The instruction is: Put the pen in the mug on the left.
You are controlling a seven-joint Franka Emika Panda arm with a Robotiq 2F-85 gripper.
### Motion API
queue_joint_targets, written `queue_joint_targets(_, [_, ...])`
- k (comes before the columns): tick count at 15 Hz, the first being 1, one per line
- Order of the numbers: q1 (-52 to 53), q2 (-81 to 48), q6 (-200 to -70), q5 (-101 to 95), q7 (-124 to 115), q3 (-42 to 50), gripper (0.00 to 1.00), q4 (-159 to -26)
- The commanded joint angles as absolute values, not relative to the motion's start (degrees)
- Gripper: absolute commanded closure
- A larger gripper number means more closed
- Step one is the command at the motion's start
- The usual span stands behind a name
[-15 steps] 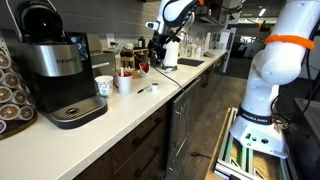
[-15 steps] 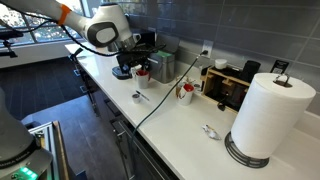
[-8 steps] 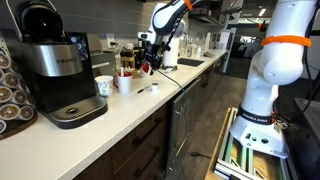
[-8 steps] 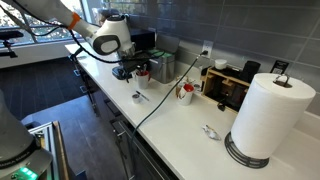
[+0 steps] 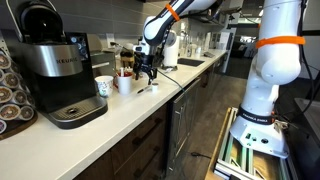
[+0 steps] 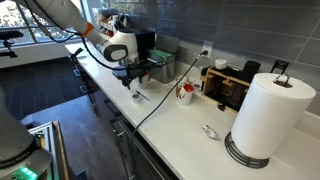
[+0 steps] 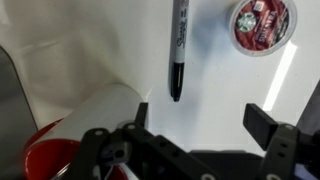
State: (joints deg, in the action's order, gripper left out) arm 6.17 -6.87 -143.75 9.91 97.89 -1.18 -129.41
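Note:
My gripper will move down next onto the pen's black cap end (image 7: 178, 82), which is below it on the counter, because its empty fingers are spread to either side.
The pen (image 7: 180, 48) is a thin dark marker lying flat on the white counter. In the wrist view it is just ahead of my gripper (image 7: 200, 118), whose fingers are spread wide with nothing between them. In both exterior views the gripper (image 5: 147, 72) (image 6: 130, 82) hangs low over the counter just above the pen (image 5: 147, 90) (image 6: 143, 98). Two white mugs (image 5: 104, 87) (image 5: 124, 83) stand beside the coffee machine. A red and white cup (image 7: 85, 125) sits close beside one finger.
A round coffee pod (image 7: 262, 25) lies next to the pen. A black coffee machine (image 5: 55, 70) stands at one end of the counter. A paper towel roll (image 6: 268, 115), a red and white mug (image 6: 186, 93) and a wooden box (image 6: 230, 85) stand further along.
The arm has swung along the counter and come down, bringing the open gripper from higher up to just above the pen. The pen has not moved.

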Motion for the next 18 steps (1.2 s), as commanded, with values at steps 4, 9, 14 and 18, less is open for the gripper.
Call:
queue_joint_targets(4, [3.11, -12.39, -142.57, 8.02, 95.04, -3.75, 0.34, -125.09])
queue_joint_targets(9, [2.52, -14.10, -144.65, 7.60, 91.18, -4.66, 0.63, -125.47])
queue_joint_targets(14, [1.57, -14.99, -147.08, 7.52, 88.82, -5.02, 0.57, -125.73])
queue_joint_targets(18, [1.21, -16.06, -147.73, 6.64, 87.56, -5.34, 0.60, -125.30])
